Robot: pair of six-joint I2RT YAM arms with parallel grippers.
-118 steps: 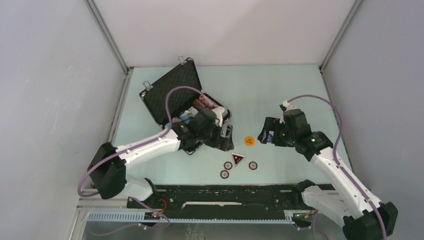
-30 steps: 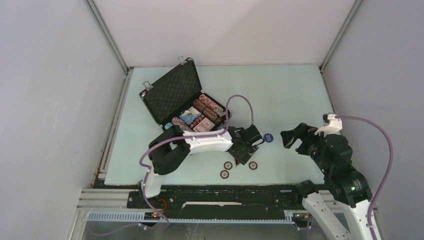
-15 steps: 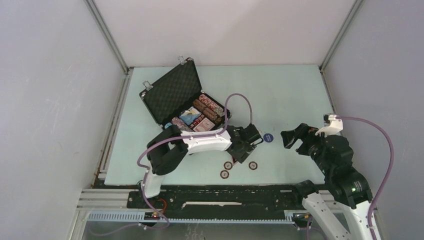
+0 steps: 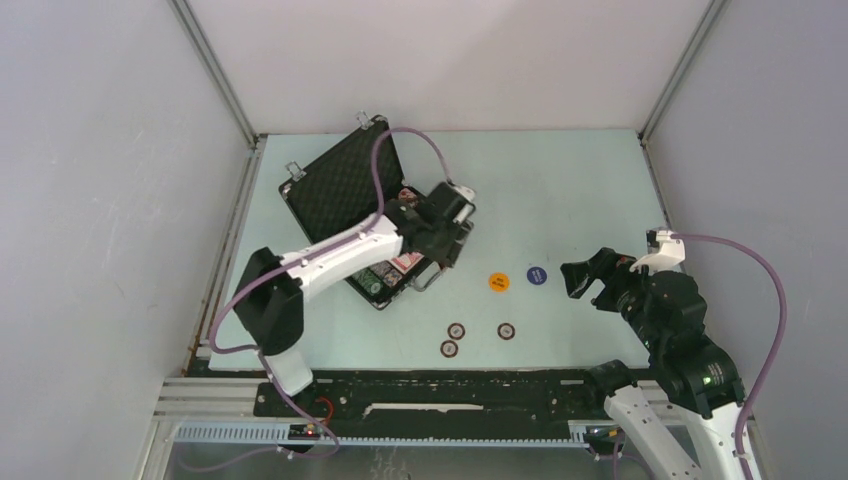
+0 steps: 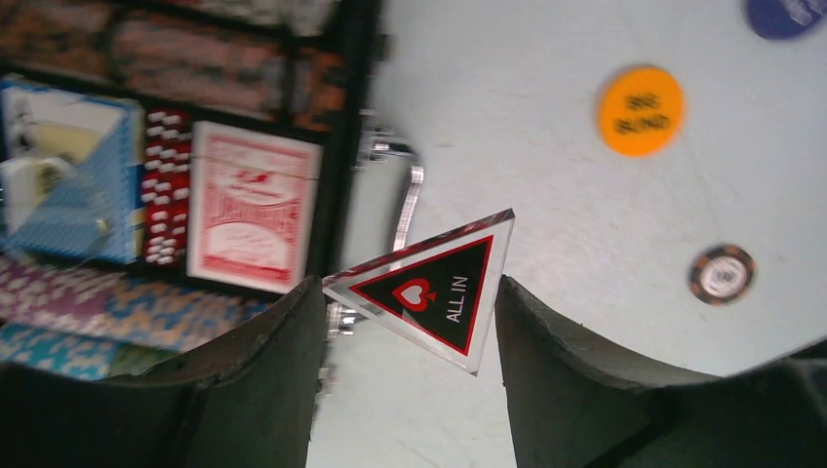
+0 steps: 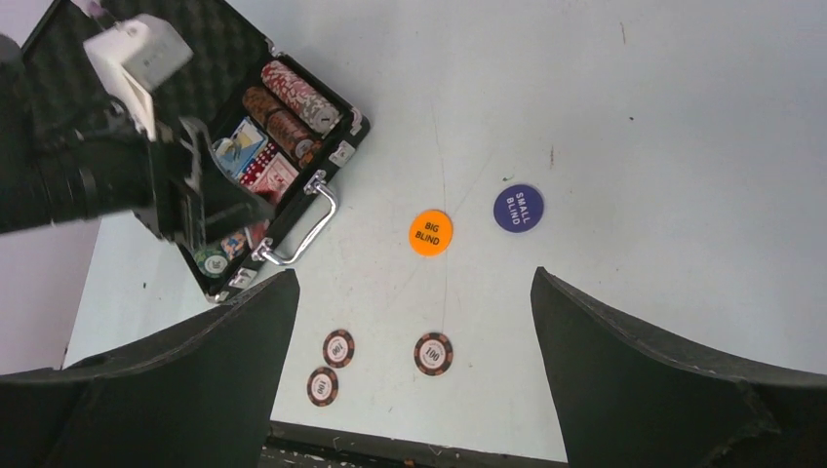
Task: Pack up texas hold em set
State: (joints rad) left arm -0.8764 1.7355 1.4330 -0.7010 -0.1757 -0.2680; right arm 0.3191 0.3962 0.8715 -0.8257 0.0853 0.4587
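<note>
The left gripper carries the marker (image 5: 434, 290) past the red deck next, then goes down and releases it, as the flat blue deck (image 5: 76, 171) lies below and leftward in the wrist view.
The black briefcase (image 4: 345, 185) of the texas hold em set lies open at the back left, with chip rows, a red deck (image 5: 254, 207) and a blue deck (image 5: 68, 185) inside. My left gripper (image 4: 447, 237) hovers over the case's front edge by its handle (image 5: 405, 195), shut on the triangular "ALL IN" marker (image 5: 434, 290). On the table lie the orange button (image 4: 499, 282), the blue button (image 4: 537, 275) and three dark chips (image 4: 456, 330). My right gripper (image 4: 590, 275) hangs open to the right of the blue button, holding nothing.
The case lid (image 4: 340, 175) stands tilted back toward the left wall. The three chips (image 6: 433, 353) lie near the table's front edge (image 6: 410, 434). White walls enclose the table on three sides.
My left arm has swung from the chips near the front edge back to the case, carrying the triangular marker. The orange button shows again. The right arm has moved up and to the right.
</note>
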